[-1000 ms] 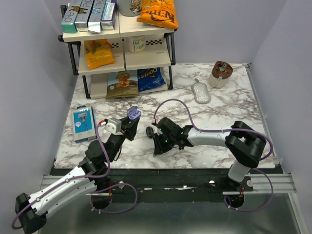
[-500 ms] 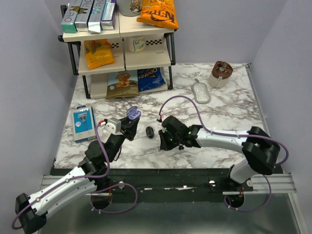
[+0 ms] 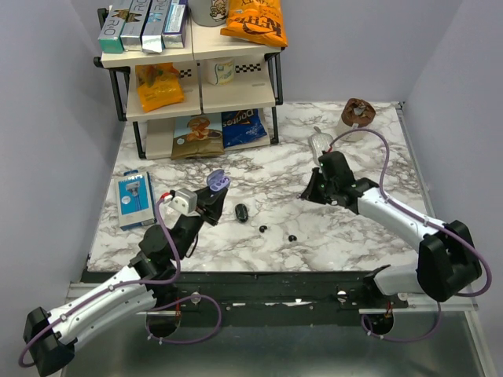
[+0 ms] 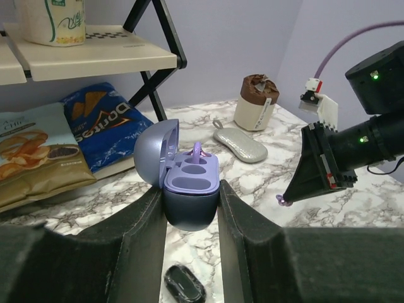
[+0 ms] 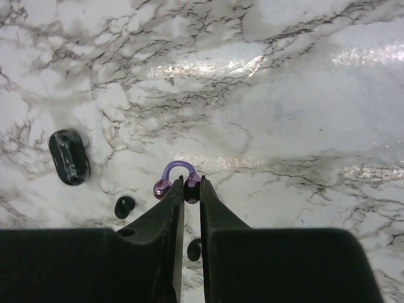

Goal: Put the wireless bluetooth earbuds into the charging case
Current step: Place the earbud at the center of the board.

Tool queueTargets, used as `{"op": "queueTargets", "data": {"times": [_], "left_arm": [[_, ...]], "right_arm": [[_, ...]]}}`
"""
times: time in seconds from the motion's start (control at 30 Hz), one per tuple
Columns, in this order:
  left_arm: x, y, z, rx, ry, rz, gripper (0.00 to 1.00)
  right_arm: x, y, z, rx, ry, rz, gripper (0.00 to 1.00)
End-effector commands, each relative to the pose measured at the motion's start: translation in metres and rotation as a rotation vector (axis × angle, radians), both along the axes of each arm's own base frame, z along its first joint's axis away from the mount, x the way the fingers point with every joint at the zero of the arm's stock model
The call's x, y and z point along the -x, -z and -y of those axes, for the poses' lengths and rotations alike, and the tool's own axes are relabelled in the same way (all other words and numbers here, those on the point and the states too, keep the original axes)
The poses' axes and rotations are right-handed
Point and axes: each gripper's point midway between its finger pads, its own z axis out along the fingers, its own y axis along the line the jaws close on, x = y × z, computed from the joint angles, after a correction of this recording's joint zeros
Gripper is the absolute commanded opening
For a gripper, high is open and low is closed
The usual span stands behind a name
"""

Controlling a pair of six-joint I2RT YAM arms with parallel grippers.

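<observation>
I need to lower and turn my right gripper next, then put the purple U-shaped piece [image 5: 178, 168] on the marble beyond the black earbuds.
My left gripper [image 4: 191, 197] is shut on the lavender charging case [image 4: 189, 183], held above the table with its lid open and its wells showing; from above, the case [image 3: 214, 181] is left of centre. Two tiny black earbuds [image 3: 262, 228] [image 3: 291, 236] lie loose on the marble, also seen under my right wrist [image 5: 125, 206] [image 5: 194, 249]. My right gripper [image 5: 189, 184] is shut on a small purple U-shaped piece [image 5: 178, 168] with beaded ends, raised above the table right of centre [image 3: 307, 193].
A black oblong object [image 3: 242, 212] lies just right of the case. A shelf rack [image 3: 196, 78] with snack bags fills the back left. A grey pouch [image 3: 324, 149] and a brown-topped cup [image 3: 357, 118] sit at the back right, a blue box [image 3: 134, 200] at the left edge.
My right gripper closed on the purple piece near the table's middle, then lifted and swung back right with it. The two black earbuds now show where it was. The left arm stayed put.
</observation>
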Motion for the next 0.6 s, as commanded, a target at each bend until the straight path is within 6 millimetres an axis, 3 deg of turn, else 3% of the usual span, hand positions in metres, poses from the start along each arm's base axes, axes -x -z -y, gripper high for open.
{"op": "queueTargets", "data": {"times": [0.0,0.13,0.33,0.57], "left_arm": [[0.004,-0.013,0.002,0.054,0.029,0.035,0.0],[0.006,-0.014,0.001,0.073,0.033,0.035,0.0],[0.007,-0.013,-0.001,0.089,0.03,0.027,0.0],[0.006,-0.011,-0.002,0.094,0.02,0.018,0.0]], "right_arm": [[0.002,0.0,-0.002,-0.166,0.204,-0.114,0.04],[-0.005,0.001,-0.001,-0.216,0.348,-0.17,0.01],[-0.005,0.036,0.005,-0.209,0.583,-0.343,0.01],[0.001,0.069,0.017,-0.147,0.696,-0.403,0.04]]}}
